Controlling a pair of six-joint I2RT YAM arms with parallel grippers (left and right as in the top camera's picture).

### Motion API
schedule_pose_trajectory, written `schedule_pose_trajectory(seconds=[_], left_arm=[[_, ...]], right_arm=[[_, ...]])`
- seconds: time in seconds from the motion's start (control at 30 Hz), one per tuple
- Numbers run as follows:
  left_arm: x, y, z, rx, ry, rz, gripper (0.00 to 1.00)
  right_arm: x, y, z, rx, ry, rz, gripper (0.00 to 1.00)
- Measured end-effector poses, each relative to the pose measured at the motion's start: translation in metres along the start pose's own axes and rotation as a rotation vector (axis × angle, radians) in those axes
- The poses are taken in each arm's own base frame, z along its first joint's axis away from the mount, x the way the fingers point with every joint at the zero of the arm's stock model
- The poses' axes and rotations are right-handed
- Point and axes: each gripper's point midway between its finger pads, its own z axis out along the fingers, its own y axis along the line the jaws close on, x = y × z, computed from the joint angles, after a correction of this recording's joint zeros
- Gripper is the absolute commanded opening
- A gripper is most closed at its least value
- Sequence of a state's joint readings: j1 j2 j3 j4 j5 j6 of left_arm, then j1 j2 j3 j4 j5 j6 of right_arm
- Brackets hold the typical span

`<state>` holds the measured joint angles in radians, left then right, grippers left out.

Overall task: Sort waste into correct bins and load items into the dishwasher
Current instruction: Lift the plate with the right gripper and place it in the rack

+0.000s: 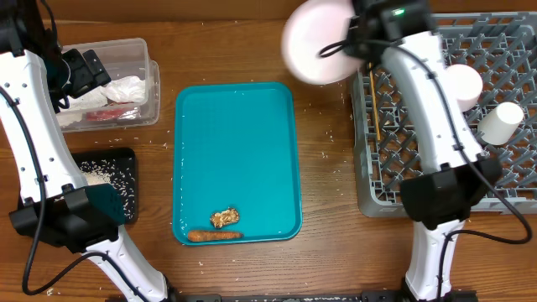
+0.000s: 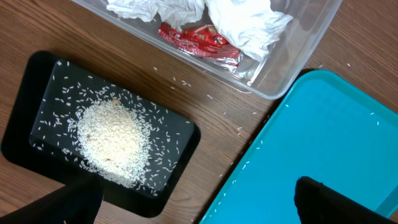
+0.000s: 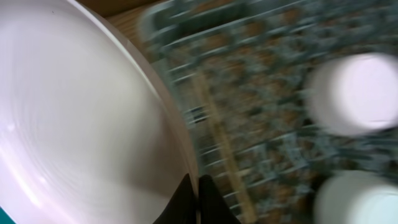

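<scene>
Free pegs show between the wooden stick [image 1: 375, 117] and the white round dishes, so the robot's right gripper will next move over the rack's far end and lower the plate there.
My right gripper [image 1: 357, 38] [image 3: 198, 199] is shut on the rim of the large pale plate [image 1: 317, 42] [image 3: 81, 124] and holds it in the air at the left edge of the grey dish rack [image 1: 445, 159]. The right wrist view is blurred. In the rack lie a thin wooden stick [image 1: 375, 117] [image 3: 221, 143] and three white round dishes [image 1: 463, 84] [image 1: 501, 122]. My left gripper [image 1: 84, 71] [image 2: 199, 205] is open and empty above the clear tub [image 1: 147, 92] [image 2: 298, 56], which holds tissues [image 2: 236, 18] and a red wrapper [image 2: 199, 38]. The black tray [image 1: 126, 159] [image 2: 180, 140] holds rice [image 2: 115, 134].
The teal serving tray [image 1: 235, 143] [image 2: 323, 137] lies in the middle, with an orange carrot [image 1: 214, 236] and a brown food lump [image 1: 225, 218] at its near edge. Loose rice grains lie on the wooden table around the black tray and the teal tray.
</scene>
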<state>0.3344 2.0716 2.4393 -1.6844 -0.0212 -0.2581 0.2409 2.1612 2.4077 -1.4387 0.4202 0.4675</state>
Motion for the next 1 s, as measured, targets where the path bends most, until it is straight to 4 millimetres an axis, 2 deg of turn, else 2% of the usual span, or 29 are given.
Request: schedule_pose_trajectory(seconds=[0.1,0.2,0.3,0.5,0.6,0.87,1.0], left_arm=[[-0.003,-0.001,0.000,0.003,-0.011,0.000,1.00],[-0.006,-0.002,0.000,0.006,-0.024,-0.001,1.00],[-0.008,-0.002,0.000,0.008,-0.032,-0.001,1.00],[-0.008,-0.002,0.000,0.009,-0.033,-0.001,1.00],[-0.008,-0.002,0.000,0.009,-0.033,-0.001,1.00],[-0.008,-0.002,0.000,0.009,-0.034,-0.001,1.00],[-0.008,-0.002,0.000,0.009,-0.034,-0.001,1.00]], right_arm=[[-0.018,-0.050,0.006,0.188,-0.063,0.028,0.04],[-0.033,-0.078,0.003,0.309,-0.127,0.049,0.04],[-0.045,-0.092,0.000,0.386,-0.191,0.066,0.04],[-0.066,-0.101,-0.001,0.453,-0.299,0.113,0.04],[-0.068,-0.103,0.007,0.475,-0.309,0.104,0.04],[-0.036,-0.100,0.057,0.535,-0.225,-0.017,0.04],[-0.018,-0.101,0.074,0.556,-0.178,-0.065,0.04]])
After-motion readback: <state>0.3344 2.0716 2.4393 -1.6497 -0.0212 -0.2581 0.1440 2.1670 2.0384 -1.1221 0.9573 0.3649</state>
